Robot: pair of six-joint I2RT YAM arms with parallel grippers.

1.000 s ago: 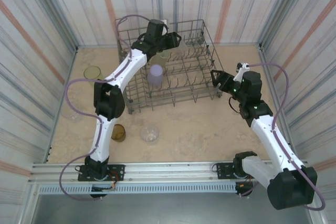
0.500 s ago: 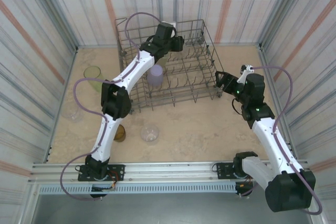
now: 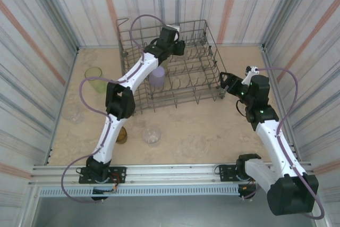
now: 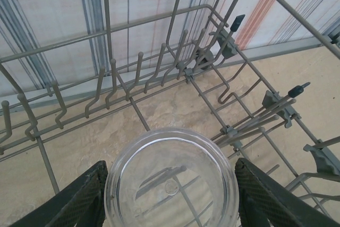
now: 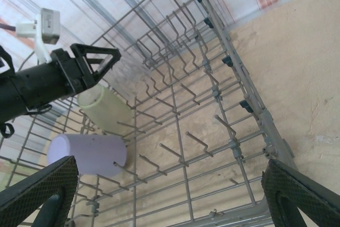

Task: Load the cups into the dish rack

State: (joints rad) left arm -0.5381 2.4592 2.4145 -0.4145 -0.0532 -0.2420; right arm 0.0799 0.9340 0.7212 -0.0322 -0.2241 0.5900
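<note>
The left gripper will bring the clear cup down into the free part of the dish rack's wires below, next to the pale yellow-green cup [image 5: 103, 107], and let go of the clear cup.
The grey wire dish rack [image 3: 212, 40] stands at the back of the table. My left gripper [image 3: 175, 43] reaches over its far rows, shut on a clear cup [image 4: 170, 179] that hangs mouth-down above the tines, one finger [image 4: 74, 200] on each side. Inside the rack lie a lavender cup [image 3: 156, 75] [image 5: 87, 155] and a pale yellow-green cup [image 5: 103, 107]. My right gripper [image 3: 226, 82] hovers open at the rack's right end with nothing between its fingers [image 5: 303, 195].
Loose on the table: a yellow-green cup [image 3: 93, 75] at the left, a clear cup [image 3: 72, 113] near the left wall, an amber cup [image 3: 121, 134] partly behind my left arm, and a clear cup [image 3: 152, 135] at the front. Striped walls close in three sides.
My left arm has moved lower over the rack, carrying the clear cup. The right gripper has drifted slightly right and stayed open.
</note>
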